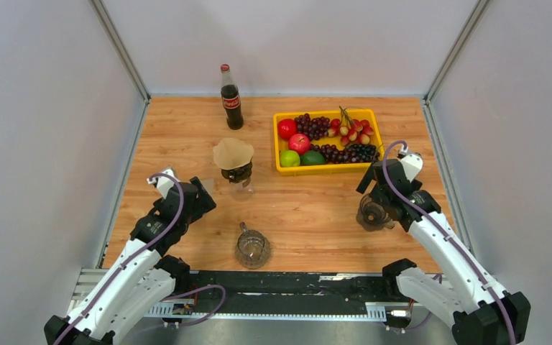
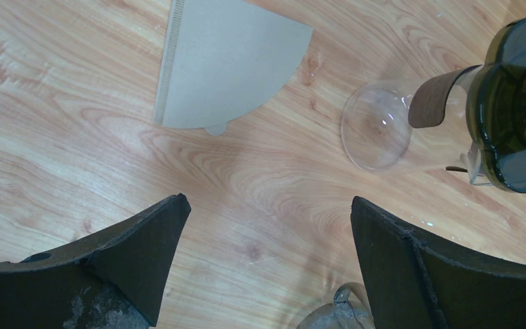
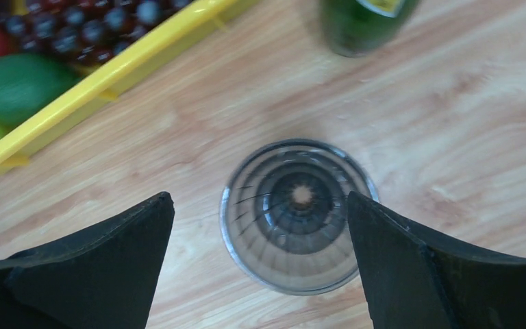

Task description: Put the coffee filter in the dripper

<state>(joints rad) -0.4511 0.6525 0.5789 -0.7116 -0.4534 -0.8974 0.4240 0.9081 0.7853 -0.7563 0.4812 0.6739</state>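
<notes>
Next, my right gripper will lower, shifting toward the right in the right wrist view, astride the dripper's side [image 1: 389,218] [image 3: 370,186], as the dripper's empty, upturned opening admits one finger.
The white paper coffee filter [image 1: 233,152] lies flat and folded on the wooden table; it also shows in the left wrist view [image 2: 226,62]. The ribbed glass dripper [image 3: 294,212] stands upright at the right, mouth up and with nothing in it; in the top view it looks dark [image 1: 374,213]. My right gripper [image 3: 259,202] is open, its fingers on either side of the dripper from above, also in the top view [image 1: 375,201]. My left gripper [image 2: 267,226] is open and holds nothing over bare table short of the filter, also in the top view [image 1: 205,195].
A clear glass piece with a brown band [image 2: 383,123] and a dark green lobed part [image 2: 520,103] on top stands upright just to the right of the filter. A glass jug [image 1: 251,248] stands near the front edge. A yellow fruit tray [image 1: 328,169] and a cola bottle [image 1: 231,97] stand at the back.
</notes>
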